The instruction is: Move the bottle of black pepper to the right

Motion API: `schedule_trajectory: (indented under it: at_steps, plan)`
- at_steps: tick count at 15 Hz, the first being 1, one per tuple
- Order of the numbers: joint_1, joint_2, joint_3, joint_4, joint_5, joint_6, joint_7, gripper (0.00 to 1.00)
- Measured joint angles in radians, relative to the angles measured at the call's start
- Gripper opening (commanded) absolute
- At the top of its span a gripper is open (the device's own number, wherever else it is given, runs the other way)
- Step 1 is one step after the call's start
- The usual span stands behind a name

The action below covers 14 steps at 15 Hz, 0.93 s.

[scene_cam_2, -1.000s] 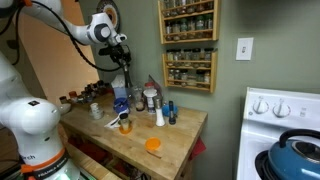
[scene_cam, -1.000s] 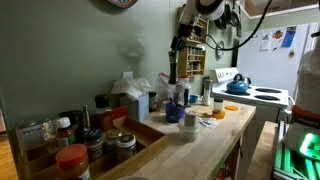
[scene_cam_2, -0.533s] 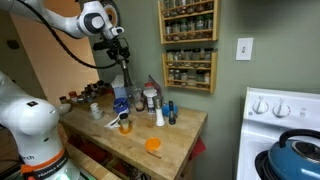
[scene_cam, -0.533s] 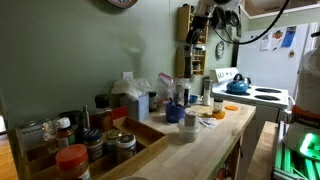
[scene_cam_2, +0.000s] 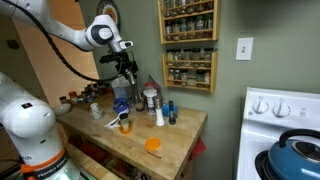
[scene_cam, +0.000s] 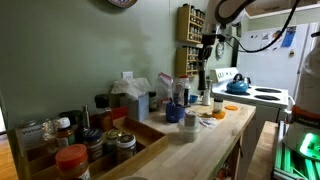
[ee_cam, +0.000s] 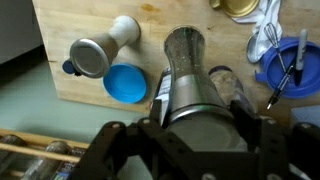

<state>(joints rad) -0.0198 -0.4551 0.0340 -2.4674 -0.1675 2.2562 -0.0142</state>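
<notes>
Next, my gripper moves down toward the counter [scene_cam_2: 149, 122] [ee_cam: 150, 36] beside the white shaker to release the bottle, as this place lies below, to the left in the wrist view.
My gripper [ee_cam: 196, 125] is shut on the black pepper bottle [ee_cam: 187, 72], a tall grey cylinder with a dark top. The wrist view looks down its length at the wooden counter [ee_cam: 150, 20]. In both exterior views the gripper [scene_cam: 206, 47] [scene_cam_2: 127, 66] holds the bottle [scene_cam: 203, 72] [scene_cam_2: 131, 84] upright in the air. It hangs above the cluster of jars and bottles at the back of the counter.
Below me stand a white shaker [ee_cam: 100, 50], a blue lid [ee_cam: 127, 84] and a blue bowl [ee_cam: 290, 62] with a pen. Spice racks [scene_cam_2: 188, 45] hang on the wall. A stove with a blue kettle [scene_cam: 237, 86] is beyond the counter end. A wooden tray of jars [scene_cam: 95, 140] sits nearby.
The gripper has carried the bottle sideways toward the stove end of the counter, rising first and then coming down a little. It has stayed shut on the bottle.
</notes>
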Motion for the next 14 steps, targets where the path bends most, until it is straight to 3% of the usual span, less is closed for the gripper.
schedule_trajectory:
  at_steps: [2,3,14]
  plan:
    - [-0.001,0.005,-0.005,-0.007,0.0,0.0,-0.001,0.7]
    - [0.0,0.006,-0.003,-0.006,0.0,0.0,-0.001,0.45]
    - [-0.012,0.045,-0.007,-0.072,-0.002,0.091,0.071,0.45]
